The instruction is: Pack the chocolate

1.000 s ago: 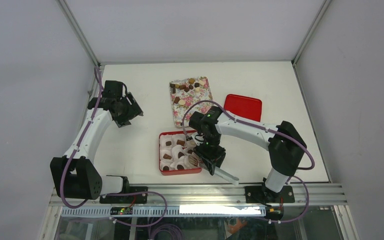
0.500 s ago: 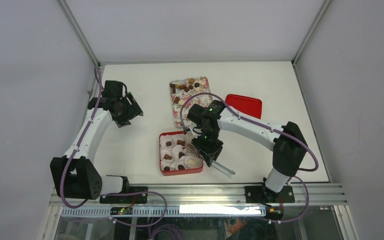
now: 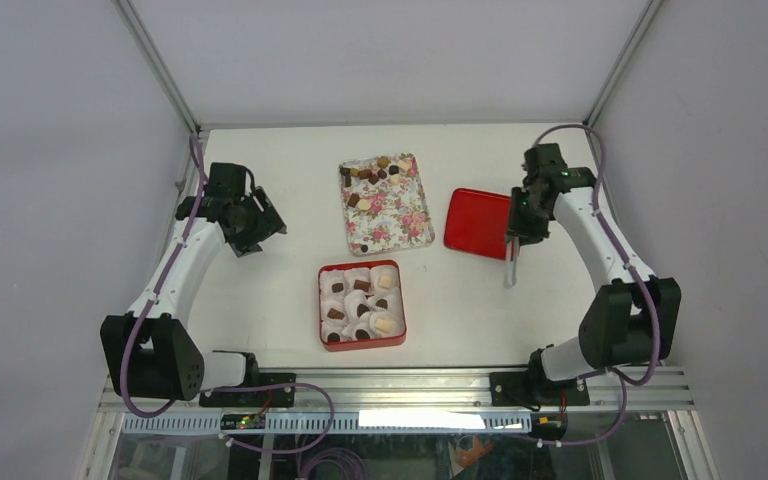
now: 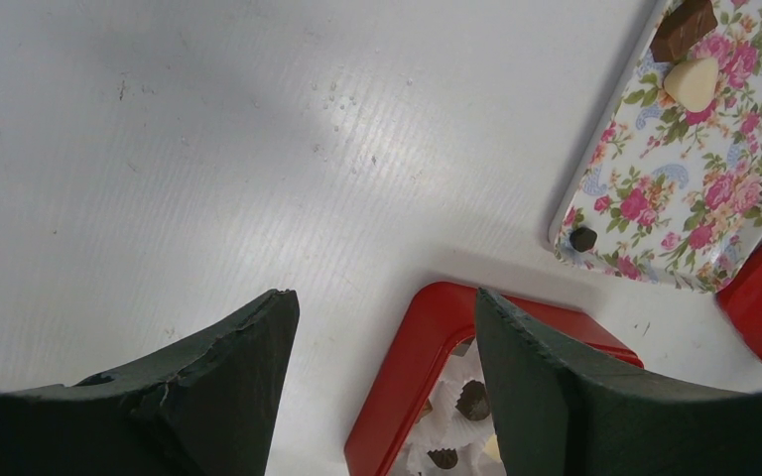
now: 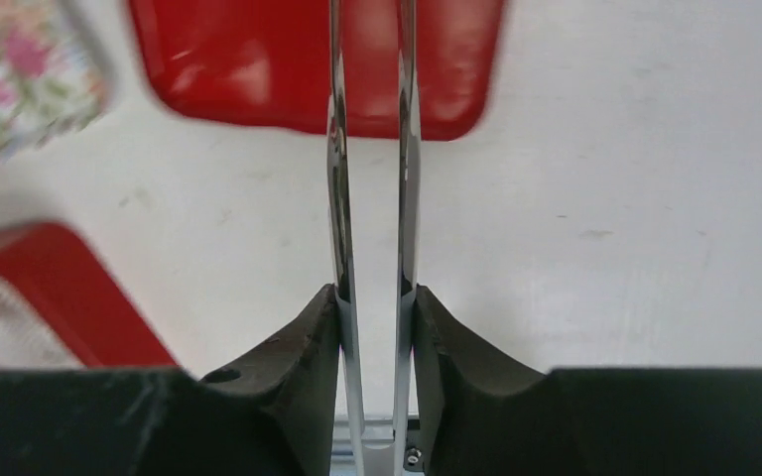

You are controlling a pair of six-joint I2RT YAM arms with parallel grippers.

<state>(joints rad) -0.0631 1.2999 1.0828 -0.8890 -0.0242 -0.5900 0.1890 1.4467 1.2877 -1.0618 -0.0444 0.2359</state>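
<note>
I need to lower my right gripper onto the bare table beside the red lid and let go of the empty tongs there, because that spot is below my gripper and to its right in the top view.
Several chocolates (image 3: 370, 175), dark brown, tan and cream, lie at the far end of a floral tray (image 3: 400, 215). A red box (image 3: 360, 342) holds white paper cups with chocolates (image 3: 360, 300) in them. My right gripper (image 3: 512, 238) is shut on metal tongs (image 3: 509, 268) and holds them by the red lid (image 3: 478, 225); the right wrist view shows the tongs' arms (image 5: 369, 149) apart and empty between my fingers (image 5: 375, 297). My left gripper (image 3: 265, 225) is open and empty over bare table; its wrist view (image 4: 382, 307) shows the box corner (image 4: 407, 367) and tray chocolates (image 4: 692, 81).
The red lid lies flat to the right of the floral tray, also seen in the right wrist view (image 5: 258, 69). Enclosure walls ring the white table. The metal rail runs along the near edge behind the arm bases.
My right arm has swung with the tongs from over the red box to the far right, beside the red lid. A cream chocolate now shows in the box's near right cup. The left arm has not moved.
</note>
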